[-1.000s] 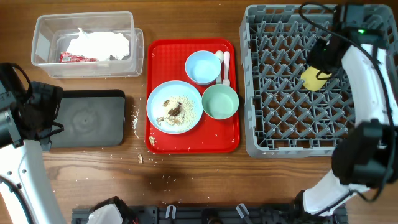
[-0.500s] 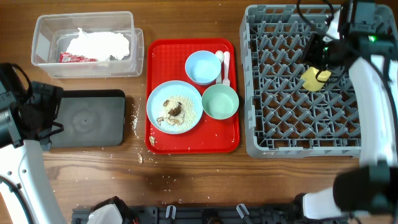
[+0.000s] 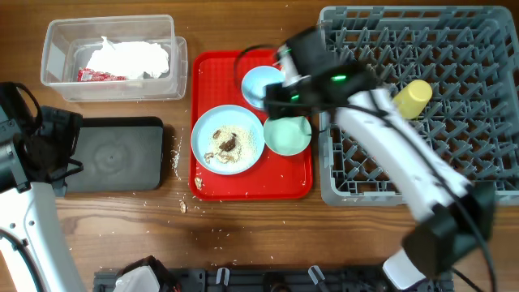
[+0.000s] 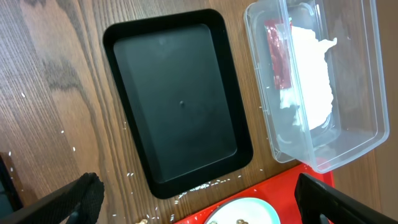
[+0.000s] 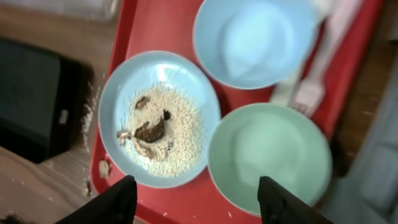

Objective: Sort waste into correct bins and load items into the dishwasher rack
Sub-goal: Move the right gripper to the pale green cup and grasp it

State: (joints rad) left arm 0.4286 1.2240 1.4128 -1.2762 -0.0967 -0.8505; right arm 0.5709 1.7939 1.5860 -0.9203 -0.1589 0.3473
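The empty mint-green bowl has its rim beside the plate under my open fingers, so my right gripper lowers straight onto the bowl's rim next.
My right gripper hangs open and empty above the red tray, over the gap between the pale blue plate and the mint-green bowl. The plate holds rice crumbs and brown food scraps. Beyond it sits the light blue bowl, beside a blurred white spoon and fork. A yellow cup lies in the grey dishwasher rack. My left gripper is open above the black tray. The clear tub holds white napkins and a red wrapper.
Rice crumbs are scattered on the wooden table between the black tray and the red tray, and a few lie by the red tray's front left corner. My right arm stretches across the rack's left side.
My right arm swung left from the rack to above the red tray. Its gripper opened and the yellow cup stayed behind in the rack. The left arm has not moved.
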